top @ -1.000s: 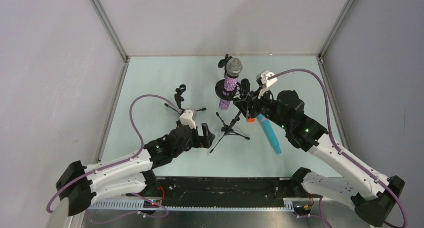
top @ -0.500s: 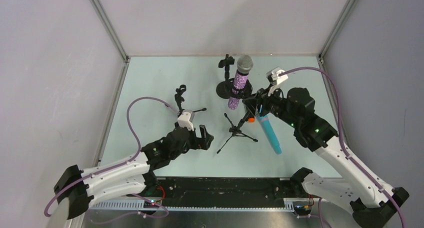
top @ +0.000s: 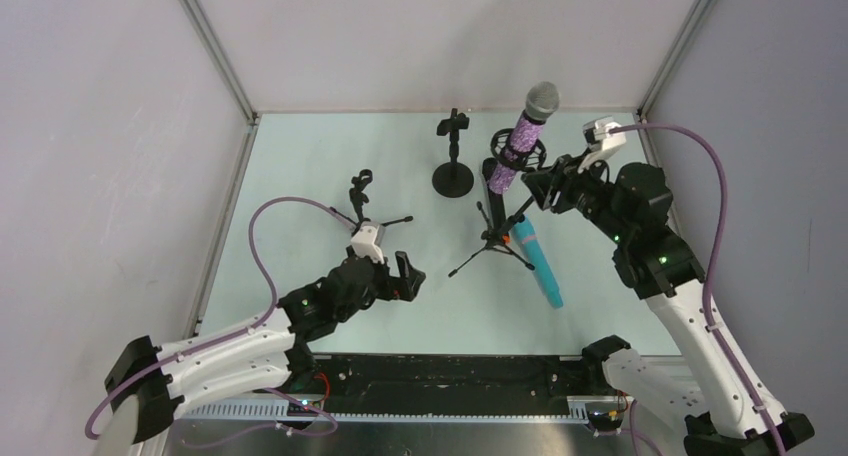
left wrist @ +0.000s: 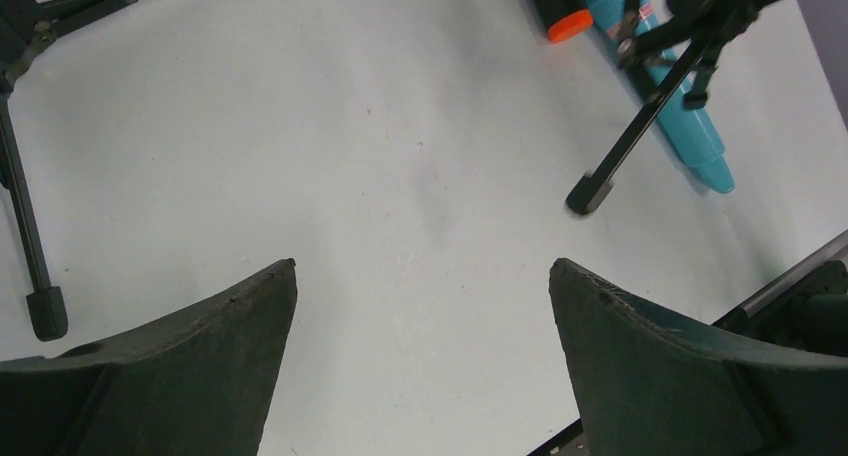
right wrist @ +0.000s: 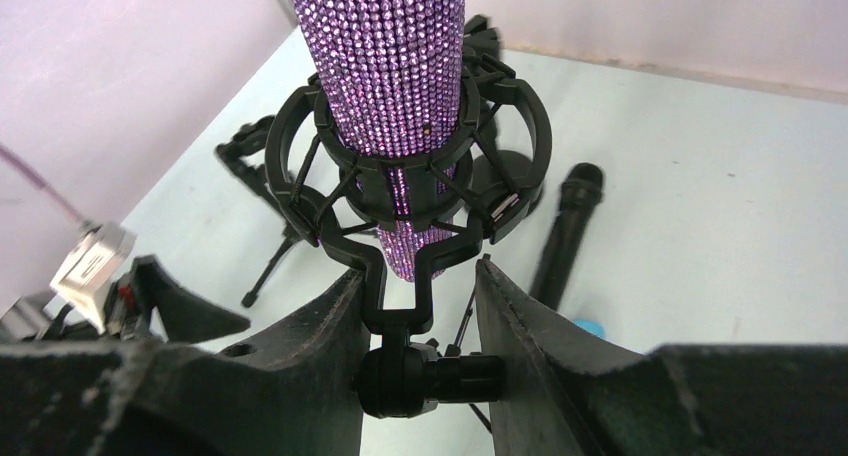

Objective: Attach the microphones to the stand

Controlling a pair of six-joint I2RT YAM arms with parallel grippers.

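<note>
The microphones lie under the tripod's legs, so my right gripper will next go to the right in the top view, then down, to release the tripod on bare tabletop.
The glittery purple microphone [top: 523, 138] with a silver head sits tilted in the ring mount of a black tripod stand [top: 493, 240]. My right gripper [top: 543, 183] is shut on the mount's swivel knob [right wrist: 430, 376], just under the ring [right wrist: 300, 136]; its midpoint in the wrist view [right wrist: 419, 268] lies below the purple body [right wrist: 390, 66]. The cyan microphone [top: 537, 266] lies on the table by the tripod's legs. The black microphone [top: 489, 188] lies beside it; its orange end [left wrist: 570, 25] shows in the left wrist view. My left gripper [top: 405, 276] is open and empty over bare table [left wrist: 422, 276].
A round-base stand [top: 452, 179] with an empty clip stands at the back middle. A second small tripod stand [top: 362, 204] with an empty clip stands left of centre, just beyond my left gripper. Grey walls and metal frame posts close in the table.
My right gripper has carried the tripod stand with the purple microphone to the right and farther back. My left arm has drawn back slightly, still open.
</note>
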